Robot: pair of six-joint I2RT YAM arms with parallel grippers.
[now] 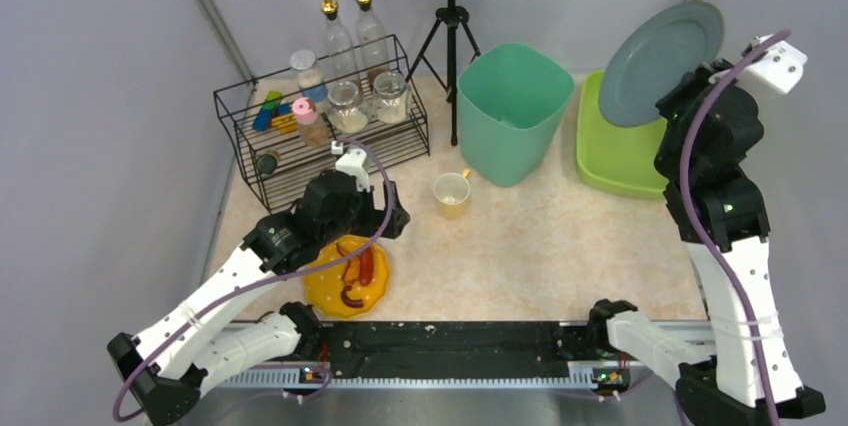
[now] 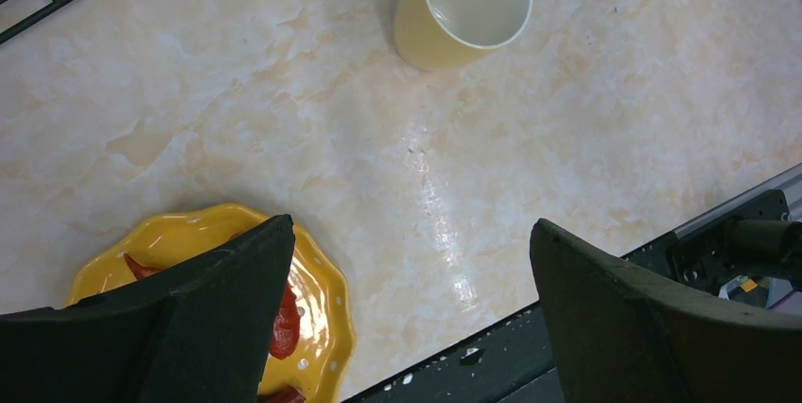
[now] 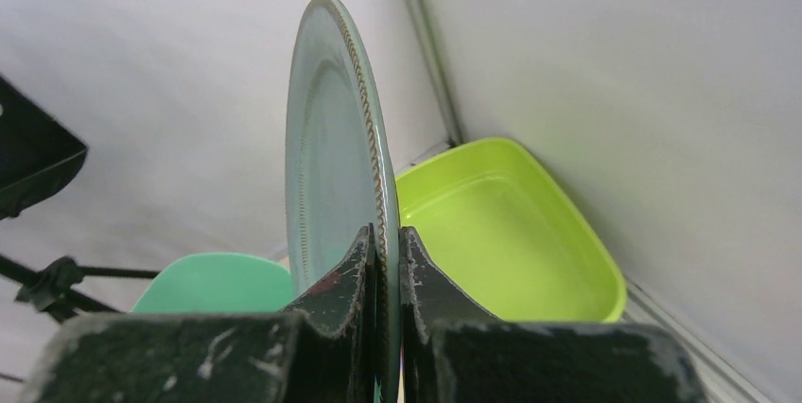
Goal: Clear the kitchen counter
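My right gripper has its fingers high up and still short of the lime-green tub's empty bottom, so it should reach outward, tilt down and lower the grey-blue plate there to release it.
The kitchen counter (image 1: 540, 246) is a beige marbled tabletop. My right gripper (image 3: 390, 242) is shut on the rim of a grey-blue plate (image 1: 660, 61), holding it on edge in the air above the lime-green tub (image 1: 612, 151); the plate (image 3: 331, 148) stands upright between the jaws. A yellow plate (image 1: 345, 281) with red food on it sits near the front edge. A yellow cup (image 1: 452, 193) stands mid-counter. My left gripper (image 2: 407, 271) is open and empty, hovering beside the yellow plate (image 2: 322, 289), with the cup (image 2: 468, 6) ahead of it.
A teal bin (image 1: 510, 111) stands at the back middle, beside a black tripod (image 1: 452, 36). A black wire rack (image 1: 320, 126) with jars and bottles fills the back left. Grey walls close both sides; a black rail (image 1: 450, 346) runs along the front.
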